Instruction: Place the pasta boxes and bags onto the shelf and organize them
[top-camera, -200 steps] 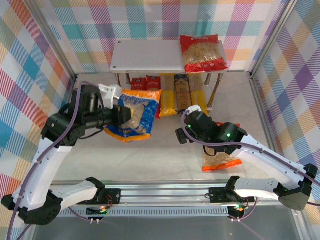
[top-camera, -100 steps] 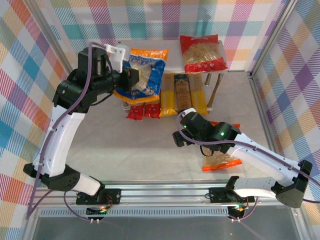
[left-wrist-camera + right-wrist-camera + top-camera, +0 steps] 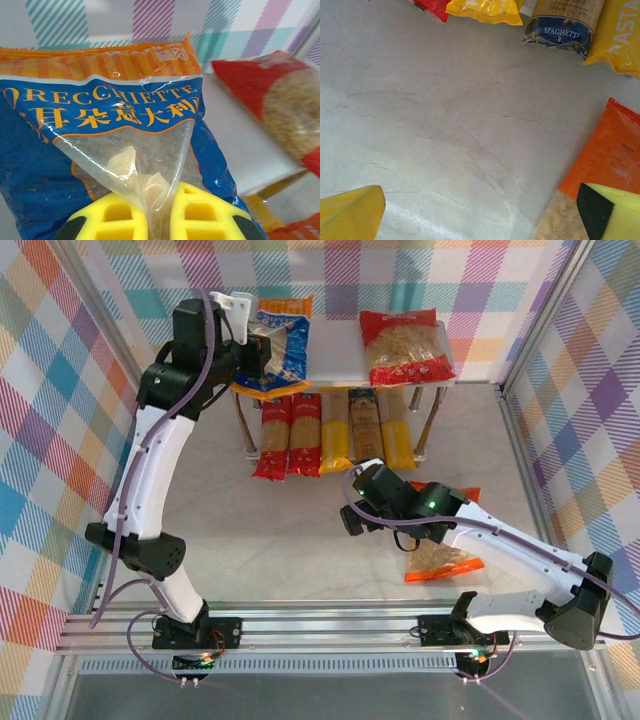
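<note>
The robot's left gripper will next move down and outward to let go of the blue-and-orange bag's clear window over the shelf's top board's end opposite the red bag, as that end is below the gripper.
My left gripper is shut on the clear window of the blue-and-orange bag, holding it over the left part of the shelf's top board. The red bag lies on the right of that board. Several slim pasta bags lie side by side under it: two red, a yellow one, a dark blue one and another yellow one. The orange bag lies on the floor, partly under my right arm. My right gripper hangs open over bare floor just left of it.
Plaid walls and slanted metal frame posts close in the cell on three sides. An aluminium rail carrying both arm bases runs along the near edge. Thin shelf legs stand right of the pasta bags.
My left arm has lifted the blue-and-orange bag up and back, from in front of the shelf to over its top board. The right gripper has drifted slightly left.
</note>
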Motion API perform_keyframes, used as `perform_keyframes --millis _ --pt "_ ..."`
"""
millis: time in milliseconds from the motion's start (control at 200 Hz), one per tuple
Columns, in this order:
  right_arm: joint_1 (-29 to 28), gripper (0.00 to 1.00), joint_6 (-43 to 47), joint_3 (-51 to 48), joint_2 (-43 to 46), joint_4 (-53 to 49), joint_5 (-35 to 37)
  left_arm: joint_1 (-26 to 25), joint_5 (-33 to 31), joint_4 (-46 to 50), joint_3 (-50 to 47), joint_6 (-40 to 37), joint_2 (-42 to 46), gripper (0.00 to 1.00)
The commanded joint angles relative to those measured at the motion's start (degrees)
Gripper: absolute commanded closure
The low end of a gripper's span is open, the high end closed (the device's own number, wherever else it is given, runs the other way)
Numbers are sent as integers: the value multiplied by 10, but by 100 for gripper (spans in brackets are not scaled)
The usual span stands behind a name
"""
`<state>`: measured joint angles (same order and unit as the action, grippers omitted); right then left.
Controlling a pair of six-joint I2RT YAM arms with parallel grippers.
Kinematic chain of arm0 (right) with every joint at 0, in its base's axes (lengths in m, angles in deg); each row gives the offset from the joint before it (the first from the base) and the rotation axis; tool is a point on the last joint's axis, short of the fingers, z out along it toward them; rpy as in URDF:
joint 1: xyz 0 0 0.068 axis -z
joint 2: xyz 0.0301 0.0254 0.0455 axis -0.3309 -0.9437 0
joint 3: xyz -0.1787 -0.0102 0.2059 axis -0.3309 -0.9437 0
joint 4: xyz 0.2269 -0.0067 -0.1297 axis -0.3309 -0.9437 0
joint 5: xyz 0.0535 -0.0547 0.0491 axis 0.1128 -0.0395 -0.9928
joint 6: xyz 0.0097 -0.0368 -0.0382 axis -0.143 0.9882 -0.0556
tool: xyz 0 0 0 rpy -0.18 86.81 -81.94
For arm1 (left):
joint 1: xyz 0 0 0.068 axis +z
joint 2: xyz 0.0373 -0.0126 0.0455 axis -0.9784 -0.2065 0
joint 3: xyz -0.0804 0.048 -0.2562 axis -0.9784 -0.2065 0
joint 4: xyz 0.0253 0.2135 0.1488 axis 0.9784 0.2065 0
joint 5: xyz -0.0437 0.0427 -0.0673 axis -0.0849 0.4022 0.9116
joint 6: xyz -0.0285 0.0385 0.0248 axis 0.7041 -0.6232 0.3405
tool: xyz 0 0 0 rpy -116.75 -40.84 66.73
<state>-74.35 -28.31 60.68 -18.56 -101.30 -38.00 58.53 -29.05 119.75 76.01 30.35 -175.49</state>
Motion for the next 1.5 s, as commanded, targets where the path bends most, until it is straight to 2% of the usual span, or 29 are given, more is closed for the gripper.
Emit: perform_keyframes --millis 0,220,480,690,910,970,1055,1070,1095,1170,1200,1250,1465,1495 --pt "6 1 5 12 -8 5 -8 24 2 -102 49 -19 2 100" --pt "13 1 10 27 -37 9 -20 49 25 -121 61 -24 -31 100" --pt "16 1 15 55 -85 8 -34 58 52 -143 75 -44 -62 100" --pt "17 1 16 74 -111 5 -37 60 79 -124 97 -52 -90 100" --pt "21 1 18 83 -111 -11 -27 60 63 -120 41 -67 -76 100" --pt "25 1 18 84 -106 -19 -22 60 55 -130 12 -67 -64 87" --pt "32 1 15 83 -96 -25 -22 60 53 -150 -33 -69 -46 62" --pt "33 1 15 82 -94 -25 -22 60 53 -152 -39 -69 -43 53" --pt "34 1 15 80 -89 -26 -22 60 54 -154 -47 -69 -40 46" --pt "40 1 12 76 -77 -28 -21 60 55 -153 -60 -70 -36 42" --pt "43 1 11 75 -73 -29 -20 60 54 -153 -63 -70 -36 36" --pt "47 1 9 71 -64 -31 -20 60 58 -153 -66 -70 -36 33" --pt "74 1 -24 55 -29 -51 -21 60 72 -199 -92 -73 -21 1" --pt "81 1 -30 51 -24 -57 -24 60 74 -209 -97 -72 -18 0"
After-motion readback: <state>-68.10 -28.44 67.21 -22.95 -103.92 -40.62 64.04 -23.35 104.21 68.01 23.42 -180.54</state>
